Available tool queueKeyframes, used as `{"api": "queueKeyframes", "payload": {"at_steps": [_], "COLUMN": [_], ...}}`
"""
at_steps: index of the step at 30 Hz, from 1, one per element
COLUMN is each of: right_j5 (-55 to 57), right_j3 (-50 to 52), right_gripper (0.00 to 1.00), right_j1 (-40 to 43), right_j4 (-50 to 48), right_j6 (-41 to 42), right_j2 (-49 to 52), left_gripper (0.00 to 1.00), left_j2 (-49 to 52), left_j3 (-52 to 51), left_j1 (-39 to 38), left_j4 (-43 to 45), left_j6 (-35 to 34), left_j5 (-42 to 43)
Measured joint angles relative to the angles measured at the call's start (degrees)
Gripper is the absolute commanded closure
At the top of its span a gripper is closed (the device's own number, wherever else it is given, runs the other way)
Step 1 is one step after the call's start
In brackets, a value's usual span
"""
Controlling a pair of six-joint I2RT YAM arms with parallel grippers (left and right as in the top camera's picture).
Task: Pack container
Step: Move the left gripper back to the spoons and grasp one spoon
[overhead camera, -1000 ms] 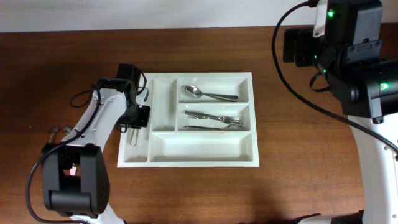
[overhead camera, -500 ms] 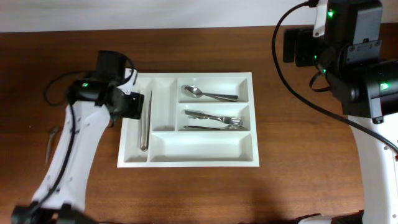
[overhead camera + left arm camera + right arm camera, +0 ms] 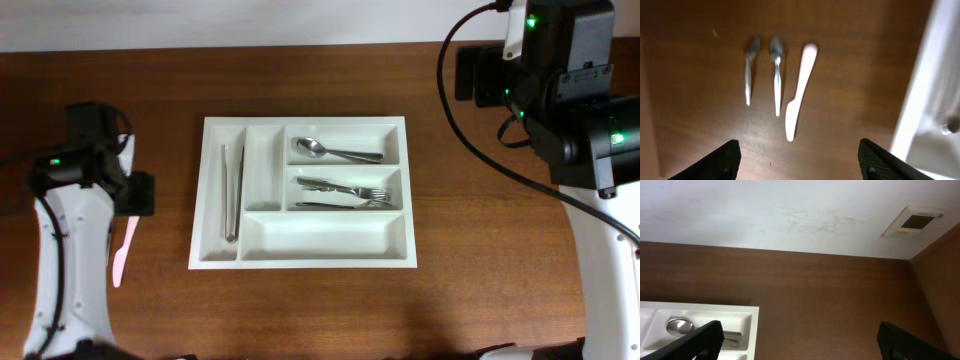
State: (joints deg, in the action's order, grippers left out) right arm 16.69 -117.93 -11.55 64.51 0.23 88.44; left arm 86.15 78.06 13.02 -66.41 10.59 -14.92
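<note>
The neck of the spoon (image 3: 777, 61) is beside the pink knife, where the gap widens, so my left gripper will next go down and to the left in the overhead view, onto it.
The white container (image 3: 300, 252) lies mid-table. Its leftmost narrow compartment holds metal tongs (image 3: 231, 192); a spoon (image 3: 336, 151) lies in the top wide compartment and forks (image 3: 346, 190) in the middle one. My left gripper (image 3: 798, 145) hangs open and empty over the table left of the container, high above a pink plastic knife (image 3: 799, 85) and two metal spoons (image 3: 776, 65) lying side by side. The container's edge (image 3: 935, 90) shows at the right of the left wrist view. My right gripper (image 3: 799, 335) is open and empty, raised off the container's far right corner (image 3: 747, 317).
The bottom wide compartment (image 3: 325, 238) and the second narrow one (image 3: 263, 170) hold nothing. The pink plastic knife (image 3: 122, 252) lies beside my left arm (image 3: 70, 230). My right arm's body (image 3: 580, 110) fills the far right side.
My left gripper opened and left the metal tongs in the leftmost compartment. The arm then swung left off the container to the loose cutlery. The right arm stayed still.
</note>
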Motion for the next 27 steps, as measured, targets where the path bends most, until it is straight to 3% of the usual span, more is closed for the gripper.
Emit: {"api": "queueKeyframes", "payload": {"at_steps": [13, 27], "right_j5": [0.0, 0.0], "right_j3": [0.0, 0.0], "right_gripper": [0.01, 0.01], "right_j1": [0.0, 0.0], "right_j4": [0.0, 0.0], "right_j6": [0.0, -0.02], "right_j2": [0.0, 0.0], "left_gripper": [0.3, 0.44], "left_j2": [15.17, 27.91], "left_j3": [-0.94, -1.05], "left_j1": [15.72, 17.0], "left_j4": [7.76, 17.44], "left_j6": [5.99, 12.98], "left_j5": [3.82, 7.3]}}
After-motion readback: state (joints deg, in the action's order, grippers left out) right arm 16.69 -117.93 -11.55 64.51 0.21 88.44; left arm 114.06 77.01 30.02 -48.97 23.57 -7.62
